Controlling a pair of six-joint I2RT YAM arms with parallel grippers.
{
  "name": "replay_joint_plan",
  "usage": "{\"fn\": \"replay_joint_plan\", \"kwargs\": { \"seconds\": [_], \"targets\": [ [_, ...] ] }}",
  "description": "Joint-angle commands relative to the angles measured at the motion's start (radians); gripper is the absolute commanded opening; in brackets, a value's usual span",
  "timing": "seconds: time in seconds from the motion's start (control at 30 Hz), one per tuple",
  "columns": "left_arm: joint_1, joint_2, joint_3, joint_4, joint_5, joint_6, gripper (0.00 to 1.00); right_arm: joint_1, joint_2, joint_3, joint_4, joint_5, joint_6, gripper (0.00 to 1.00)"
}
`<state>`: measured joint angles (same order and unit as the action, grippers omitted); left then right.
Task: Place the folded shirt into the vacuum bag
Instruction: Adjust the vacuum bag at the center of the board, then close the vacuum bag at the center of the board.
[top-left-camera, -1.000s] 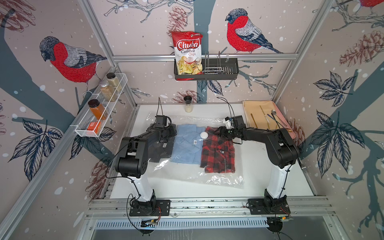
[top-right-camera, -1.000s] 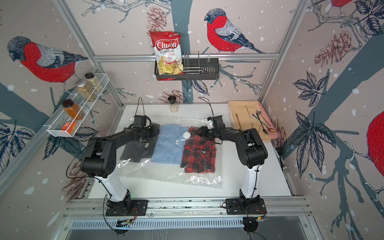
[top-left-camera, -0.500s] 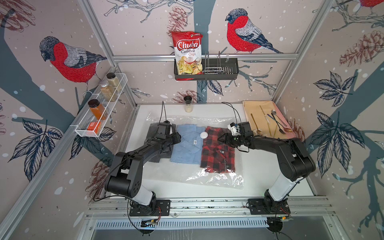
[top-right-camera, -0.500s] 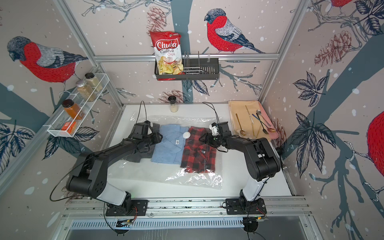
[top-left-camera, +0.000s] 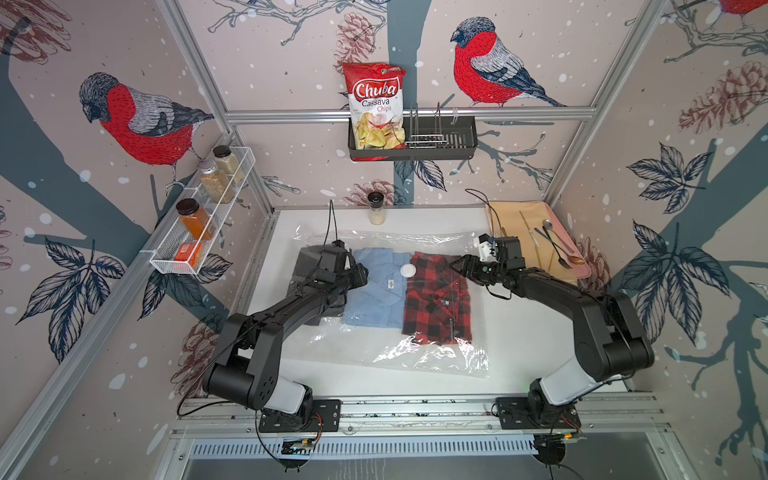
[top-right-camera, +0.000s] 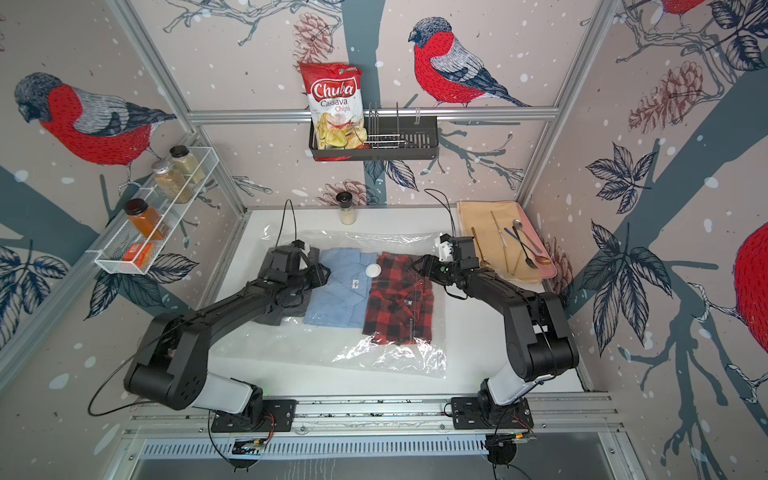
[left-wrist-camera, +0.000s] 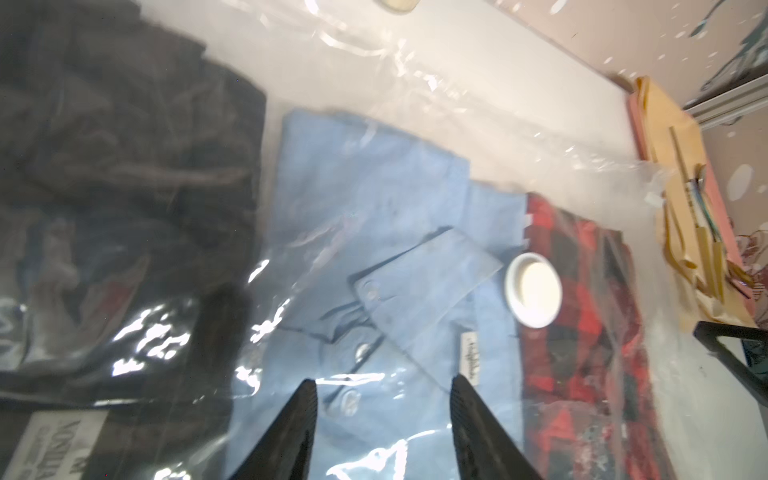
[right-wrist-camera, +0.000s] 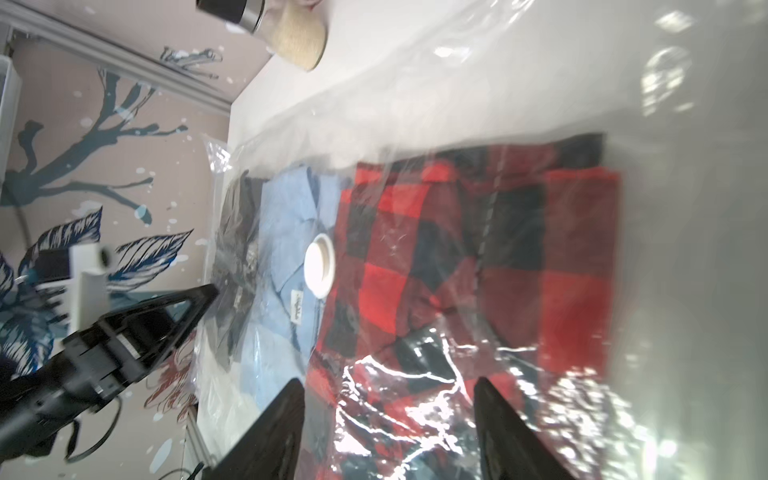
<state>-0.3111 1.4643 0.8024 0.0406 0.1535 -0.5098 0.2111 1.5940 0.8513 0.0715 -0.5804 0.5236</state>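
Observation:
I will next move my right gripper outward past the plaid shirt and down to close on the bag's far edge strip (top-left-camera: 473, 236), because only plaid under plastic is between the gripper's fingers.
The vacuum bag (top-left-camera: 436, 357) lies flat on the white table, clear and crinkly, with its white valve cap (top-left-camera: 407, 270) on top. Under its plastic lie three folded shirts side by side: dark grey (top-left-camera: 305, 259), light blue (top-left-camera: 374, 299) and red-black plaid (top-left-camera: 436, 307). My left gripper (top-left-camera: 361, 274) hovers open over the blue shirt's left edge; in the left wrist view (left-wrist-camera: 383, 380) only plastic and blue cloth (left-wrist-camera: 374, 208) show between its fingers. My right gripper (top-left-camera: 459, 264) is open above the plaid shirt's far right corner, with plaid (right-wrist-camera: 498, 249) under glossy plastic between its fingers (right-wrist-camera: 390, 379).
A spice jar (top-left-camera: 376, 208) stands at the back of the table. A pink tray (top-left-camera: 582, 270) with a beige cloth and cutlery sits at the back right. A wire shelf (top-left-camera: 199, 232) of jars hangs on the left wall, and a black basket (top-left-camera: 440, 143) with a chips bag on the back wall.
Both grippers have drifted right and toward the front: the left from over the grey shirt to the blue shirt's edge, the right along the plaid shirt's far edge. The shirts and bag lie as before.

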Motion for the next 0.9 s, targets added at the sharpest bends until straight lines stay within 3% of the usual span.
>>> {"fn": "replay_joint_plan", "kwargs": {
  "seconds": [0.0, 0.1, 0.13, 0.2, 0.23, 0.4, 0.63, 0.87],
  "targets": [
    [-0.033, 0.007, 0.084, -0.036, 0.013, 0.042, 0.54, -0.084, -0.003, -0.003, -0.024, 0.010, -0.016, 0.65],
    [-0.069, 0.073, 0.188, -0.021, 0.078, 0.089, 0.62, -0.171, 0.016, 0.005, -0.001, -0.012, -0.017, 0.65],
    [-0.084, 0.098, 0.230, -0.010, 0.091, 0.109, 0.69, -0.198, 0.025, 0.008, 0.008, -0.023, -0.018, 0.65],
    [-0.112, 0.148, 0.289, 0.023, 0.108, 0.145, 0.92, -0.242, 0.046, 0.015, 0.033, -0.029, -0.005, 0.64],
    [-0.122, 0.182, 0.324, 0.039, 0.126, 0.162, 0.96, -0.261, 0.059, 0.019, 0.047, -0.036, 0.000, 0.64],
    [-0.161, 0.416, 0.596, -0.036, 0.236, 0.268, 0.96, -0.293, 0.140, 0.037, 0.096, -0.080, 0.006, 0.62],
    [-0.174, 0.723, 0.959, -0.153, 0.410, 0.373, 0.96, -0.250, 0.289, 0.134, 0.105, -0.119, -0.005, 0.61],
    [-0.172, 0.942, 1.252, -0.312, 0.476, 0.446, 0.96, -0.237, 0.436, 0.276, 0.079, -0.134, -0.013, 0.55]
  ]
}}
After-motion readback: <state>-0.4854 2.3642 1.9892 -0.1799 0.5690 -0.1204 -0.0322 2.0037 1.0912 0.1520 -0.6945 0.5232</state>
